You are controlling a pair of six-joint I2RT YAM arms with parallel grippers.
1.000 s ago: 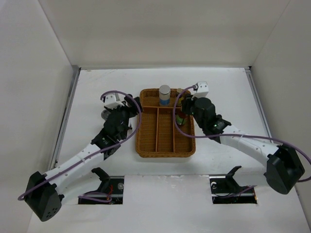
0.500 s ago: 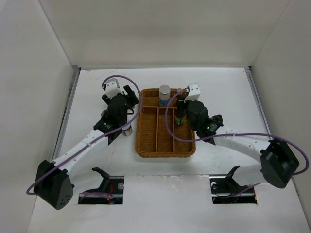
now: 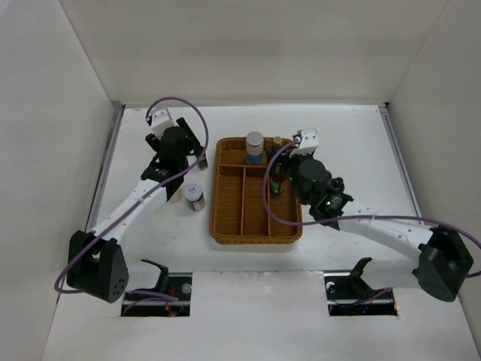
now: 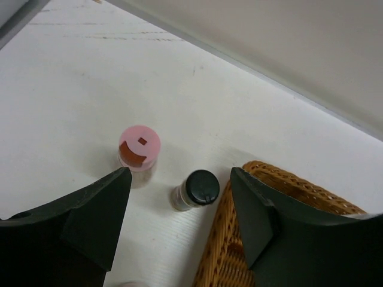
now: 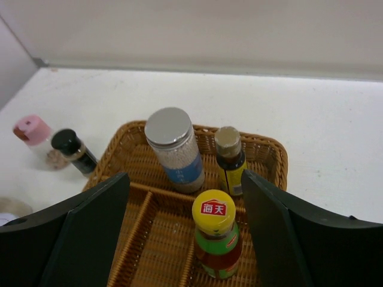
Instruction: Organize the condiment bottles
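My open left gripper should go down over the pink cap (image 4: 140, 145) next, with one finger on each side, because the pink-capped jar is below it, beside the black-capped jar (image 4: 197, 189).
The condiment bottles are spread in and beside the wicker tray (image 3: 225, 226). A yellow-capped sauce bottle (image 5: 216, 236) stands upright in the tray's right compartment, between the fingers of my open right gripper (image 5: 184, 177), which do not touch it. Behind it in the back compartment stand a grey-lidded jar (image 5: 173, 149) and a tan-capped bottle (image 5: 230, 158). On the table left of the tray stand a pink-capped jar (image 4: 139, 149) and a black-capped jar (image 4: 197, 189). My left gripper (image 4: 179, 173) hovers open above them, holding nothing.
Two more small jars stand side by side on the table left of the tray. The tray's left and middle compartments (image 3: 240, 199) hold nothing. The enclosure's back wall (image 3: 255, 53) runs close behind the tray, and a side wall rises at the left.
My right gripper has opened and let go of the yellow-capped bottle, which stays upright in the tray. The left arm has swung toward the far left, uncovering one of the two small jars.
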